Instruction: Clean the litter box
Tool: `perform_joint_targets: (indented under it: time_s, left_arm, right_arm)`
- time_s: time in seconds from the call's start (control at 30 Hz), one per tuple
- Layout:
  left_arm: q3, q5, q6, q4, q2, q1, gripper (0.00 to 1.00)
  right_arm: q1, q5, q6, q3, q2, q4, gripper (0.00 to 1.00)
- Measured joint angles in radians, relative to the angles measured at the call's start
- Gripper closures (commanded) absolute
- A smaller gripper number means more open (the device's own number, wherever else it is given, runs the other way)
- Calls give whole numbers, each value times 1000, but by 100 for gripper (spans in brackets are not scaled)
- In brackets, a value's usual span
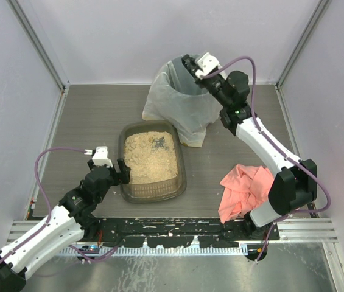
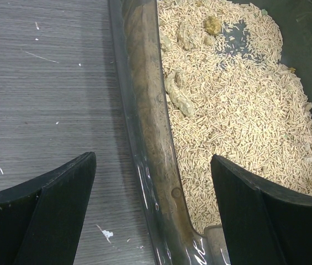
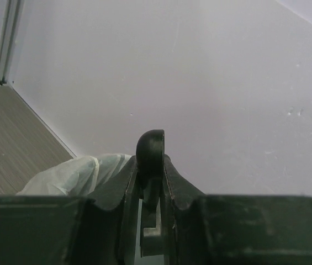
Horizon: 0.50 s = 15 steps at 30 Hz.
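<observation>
My right gripper draws back from the bin [image 1: 178, 103] next, lowers and releases the handle there, since the litter box's cloth-side [image 1: 179, 156] lies below and back of it.
The litter box [image 1: 154, 191], a shallow dark translucent tray holding tan pellets [image 1: 151, 157], sits in the middle of the table. My left gripper [image 1: 125, 172] is open at its near left corner. In the left wrist view the fingers straddle the box's left wall [image 2: 150, 138], one outside and one over the pellets [image 2: 238, 110]; the left gripper [image 2: 153, 160] does not grip the wall. Several clumps [image 2: 180, 99] lie in the pellets. My right gripper [image 1: 188, 62] is over the white-bagged bin [image 1: 178, 103], shut on a dark rounded handle [image 3: 151, 144]; the rest of that tool is hidden.
A pink cloth [image 1: 245, 188] lies crumpled at the right, near the right arm's base. The bin's white bag [image 3: 78, 174] spills down toward the litter box's far edge. White walls close the table at the back and sides.
</observation>
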State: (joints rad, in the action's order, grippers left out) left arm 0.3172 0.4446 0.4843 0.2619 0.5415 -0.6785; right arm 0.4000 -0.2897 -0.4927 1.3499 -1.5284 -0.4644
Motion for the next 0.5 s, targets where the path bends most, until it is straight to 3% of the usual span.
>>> perform_joint_targets:
  time_s: [0.23, 0.5]
  left_arm:
    - [0, -3, -1, 0, 9, 0, 13]
    - [0, -4, -2, 0, 11, 0, 13]
  right_arm:
    - [83, 104, -106, 14, 0, 24, 99]
    - [142, 270, -116, 39, 8, 39, 99]
